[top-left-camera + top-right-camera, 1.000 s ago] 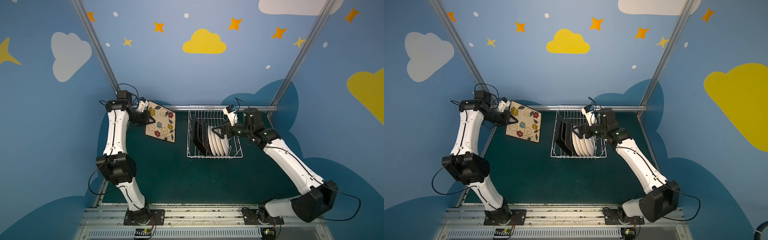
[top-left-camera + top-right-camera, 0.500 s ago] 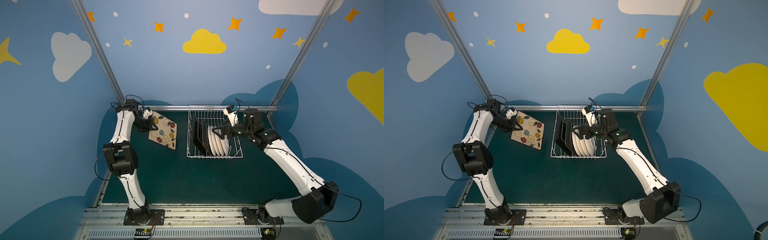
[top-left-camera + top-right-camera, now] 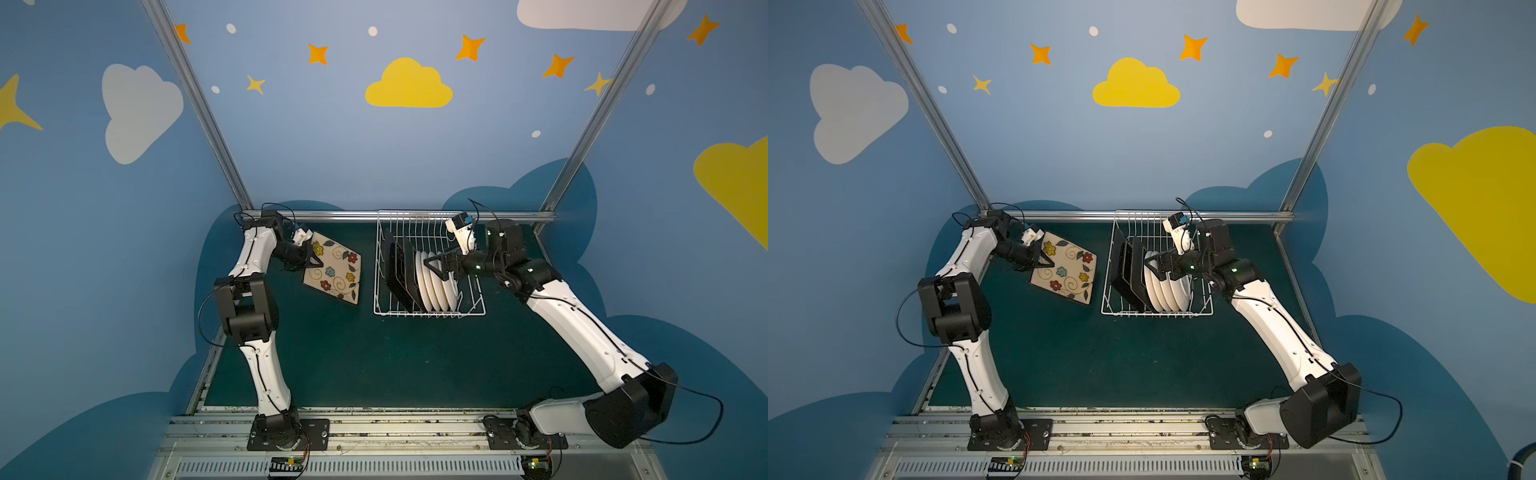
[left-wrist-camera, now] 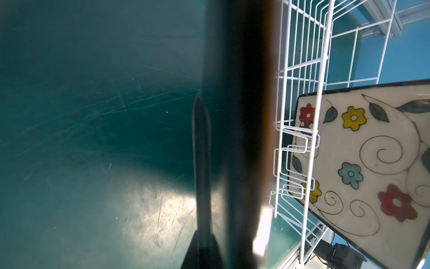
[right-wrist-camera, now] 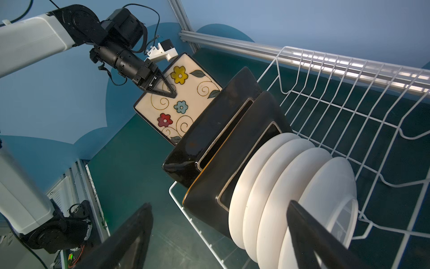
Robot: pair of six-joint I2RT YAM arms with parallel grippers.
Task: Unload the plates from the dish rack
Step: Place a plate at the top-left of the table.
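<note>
The tilted flowered square plate should next go down onto the bare tabletop below it, beside the dish rack. My left gripper should lower it there and let go of the plate's edge.
In both top views the white wire dish rack (image 3: 428, 314) (image 3: 1156, 314) stands at the back middle of the table. In it stand black-backed square plates (image 3: 395, 270) (image 3: 1127, 270) (image 5: 223, 130) and several round white plates (image 3: 436, 286) (image 3: 1167, 291) (image 5: 279, 186). My right gripper (image 3: 432, 266) (image 3: 1152, 268) (image 5: 218, 205) hovers open over the round plates and holds nothing. Left of the rack, my left gripper (image 3: 313, 262) (image 3: 1044, 262) (image 5: 171, 93) is shut on the edge of a flowered square plate (image 3: 334, 272) (image 3: 1065, 272) (image 5: 179, 100). That plate is tilted low over the table.
The left wrist view shows the held plate edge-on as a dark band (image 4: 239, 116). Beyond it, through the rack wires (image 4: 323, 69), is a flowered plate face (image 4: 372, 151). A metal rail (image 3: 399, 216) runs behind the rack, with blue walls close on both sides.
My left arm has brought the flowered plate down toward the table, left of the rack, and laid it flatter. The right arm and its open gripper have stayed put.
</note>
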